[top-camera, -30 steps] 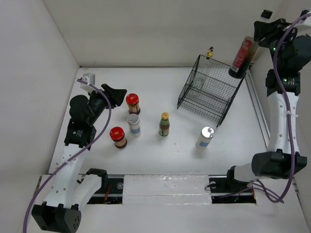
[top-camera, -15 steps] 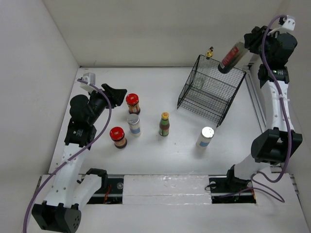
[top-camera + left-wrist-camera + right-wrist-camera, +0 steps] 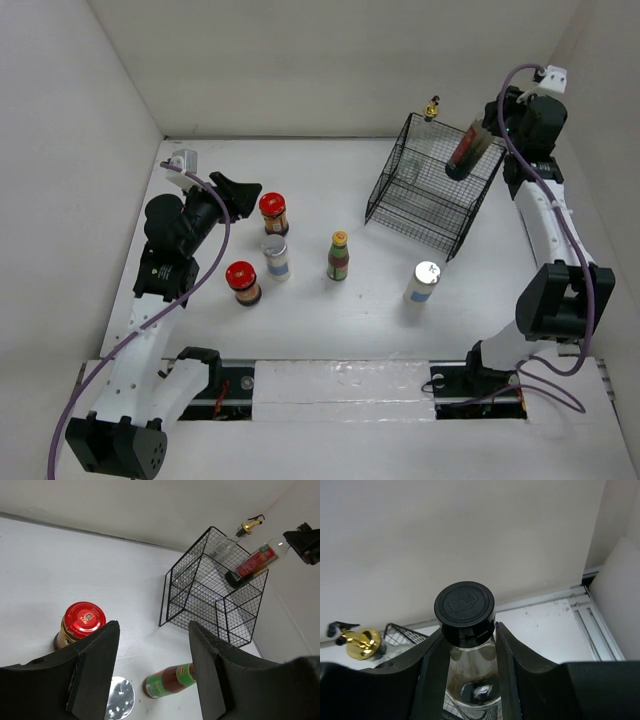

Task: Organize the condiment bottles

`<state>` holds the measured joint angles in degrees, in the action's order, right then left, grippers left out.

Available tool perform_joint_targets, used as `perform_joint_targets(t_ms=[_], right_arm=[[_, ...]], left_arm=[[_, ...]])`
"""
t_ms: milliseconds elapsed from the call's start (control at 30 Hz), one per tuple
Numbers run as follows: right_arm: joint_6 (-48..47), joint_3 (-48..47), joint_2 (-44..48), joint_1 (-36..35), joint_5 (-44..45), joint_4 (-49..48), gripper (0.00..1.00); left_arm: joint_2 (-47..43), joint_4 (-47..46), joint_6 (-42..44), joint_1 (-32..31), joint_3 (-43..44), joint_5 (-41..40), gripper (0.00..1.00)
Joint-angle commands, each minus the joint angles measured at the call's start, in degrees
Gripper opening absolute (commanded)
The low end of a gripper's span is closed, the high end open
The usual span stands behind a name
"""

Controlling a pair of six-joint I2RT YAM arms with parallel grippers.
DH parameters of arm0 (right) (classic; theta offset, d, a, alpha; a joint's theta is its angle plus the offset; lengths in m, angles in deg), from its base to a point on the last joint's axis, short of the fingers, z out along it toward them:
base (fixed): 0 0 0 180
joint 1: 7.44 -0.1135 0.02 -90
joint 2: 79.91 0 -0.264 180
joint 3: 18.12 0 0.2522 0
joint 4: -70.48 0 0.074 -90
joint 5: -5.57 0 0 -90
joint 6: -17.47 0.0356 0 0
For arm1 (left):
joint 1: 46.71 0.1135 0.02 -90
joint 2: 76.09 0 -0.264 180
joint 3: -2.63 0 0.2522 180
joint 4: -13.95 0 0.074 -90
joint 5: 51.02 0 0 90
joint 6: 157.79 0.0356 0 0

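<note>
I will lower the dark bottle with my right gripper from high over the basket (image 3: 425, 205), and I will shift it to the left in the top view before I open.
My right gripper (image 3: 490, 125) is shut on the neck of the black-capped dark bottle (image 3: 464, 150), held tilted over the back right of the black wire basket (image 3: 425, 205); its cap (image 3: 464, 605) shows in the right wrist view. The gold-topped clear bottle (image 3: 432, 107) stands at the basket's back. My left gripper (image 3: 245, 192) is open beside a red-lidded jar (image 3: 272, 212). A second red-lidded jar (image 3: 242, 281), a silver-capped white bottle (image 3: 276, 257), the yellow-capped green bottle (image 3: 339, 254) and another silver-capped white bottle (image 3: 423, 281) stand on the table.
White walls close in the table on the left, back and right. A metal rail (image 3: 530, 225) runs along the right side. In the left wrist view the basket (image 3: 210, 595) stands ahead to the right.
My right gripper has carried the black-capped bottle left and down from high at the right wall to over the basket's back right. The left arm has not moved.
</note>
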<state>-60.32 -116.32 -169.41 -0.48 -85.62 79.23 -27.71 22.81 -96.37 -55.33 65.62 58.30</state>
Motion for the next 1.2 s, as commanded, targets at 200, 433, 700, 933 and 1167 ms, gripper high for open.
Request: perform_joint_targets(t_ms=[200, 433, 700, 933, 1167], right_arm=[[-5.7, 7.18, 6.7, -4.32, 9.01, -17.4, 0.09], [-5.7, 12.9, 5.56, -6.69, 12.79, -18.01, 0.12], [-5.7, 15.27, 4.94, -8.37, 13.4, -19.24, 0.24], [-4.56, 15.8, 4.42, -8.9, 14.02, -17.49, 0.46], [-4.56, 14.48, 4.94, -9.42, 14.02, -15.38, 0.54]], left_arm=[[0.31, -2.92, -0.16, -0.08, 0.07, 0.82, 0.53], [0.31, -2.92, -0.68, -0.08, -0.45, 1.34, 0.53], [0.84, -3.44, -0.69, -0.08, -0.45, 1.87, 0.53], [1.45, -3.44, -0.69, -0.08, -0.45, 2.39, 0.53], [1.45, -3.44, -0.69, -0.08, -0.45, 2.4, 0.53]])
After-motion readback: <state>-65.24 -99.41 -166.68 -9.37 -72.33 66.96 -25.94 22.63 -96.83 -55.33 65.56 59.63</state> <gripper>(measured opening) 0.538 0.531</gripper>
